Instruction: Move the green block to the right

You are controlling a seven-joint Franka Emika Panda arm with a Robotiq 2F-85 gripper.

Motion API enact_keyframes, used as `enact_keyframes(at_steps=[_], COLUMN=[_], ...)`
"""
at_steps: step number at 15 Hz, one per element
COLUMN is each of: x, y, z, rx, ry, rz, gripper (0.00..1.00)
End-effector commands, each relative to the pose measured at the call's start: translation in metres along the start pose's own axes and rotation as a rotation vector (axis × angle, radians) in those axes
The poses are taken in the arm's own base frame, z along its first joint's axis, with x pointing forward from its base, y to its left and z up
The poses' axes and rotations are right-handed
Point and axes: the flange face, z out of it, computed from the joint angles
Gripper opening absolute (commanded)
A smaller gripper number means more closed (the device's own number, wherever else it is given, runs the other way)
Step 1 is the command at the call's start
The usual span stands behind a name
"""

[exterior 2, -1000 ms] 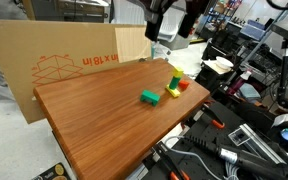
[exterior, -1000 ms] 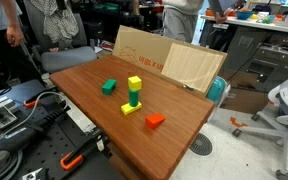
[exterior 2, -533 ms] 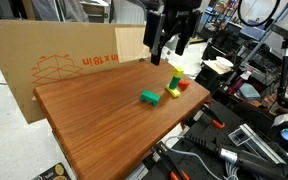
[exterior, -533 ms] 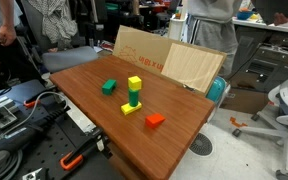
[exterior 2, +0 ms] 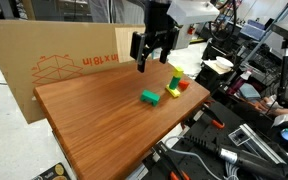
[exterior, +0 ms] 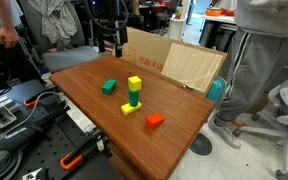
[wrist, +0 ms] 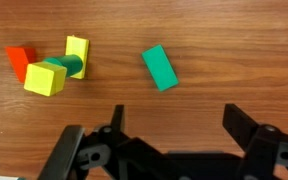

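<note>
My gripper moves down next, turning, toward the green block.
The green block [exterior: 109,87] lies flat on the wooden table [exterior: 94,110]; it also shows in an exterior view [exterior 2: 150,97] and in the wrist view [wrist: 160,68]. My gripper [exterior: 111,42] hangs well above the table's far side, also seen in an exterior view [exterior 2: 153,60]. In the wrist view its jaws [wrist: 174,120] are wide open and empty, with the green block just beyond them. A yellow-green stack [exterior: 133,95] stands upright beside the block. A red block [exterior: 155,120] lies past the stack.
A cardboard sheet [exterior: 144,50] and a wooden board [exterior: 196,68] stand behind the table. A person [exterior: 264,60] stands at the table's side near an office chair [exterior: 284,110]. Tools and cables lie on the bench [exterior: 24,130] below.
My gripper has come into view over the table and moved toward the green block. The person has walked across behind the table.
</note>
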Motion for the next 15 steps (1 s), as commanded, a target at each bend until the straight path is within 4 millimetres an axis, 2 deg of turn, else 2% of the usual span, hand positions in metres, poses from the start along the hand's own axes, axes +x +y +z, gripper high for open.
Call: enact_keyframes(at_steps=[1,9,15], x=[0.017,0.017,0.026], y=[-0.006,-0.008,-0.006], z=[0.024,0.067,0.098], rx=[0.027,0.015,-0.019], ry=[0.001,-0.083,-0.124], rz=[-0.085,-0.32,-0.333], gripper=[1.0,1.0,1.0])
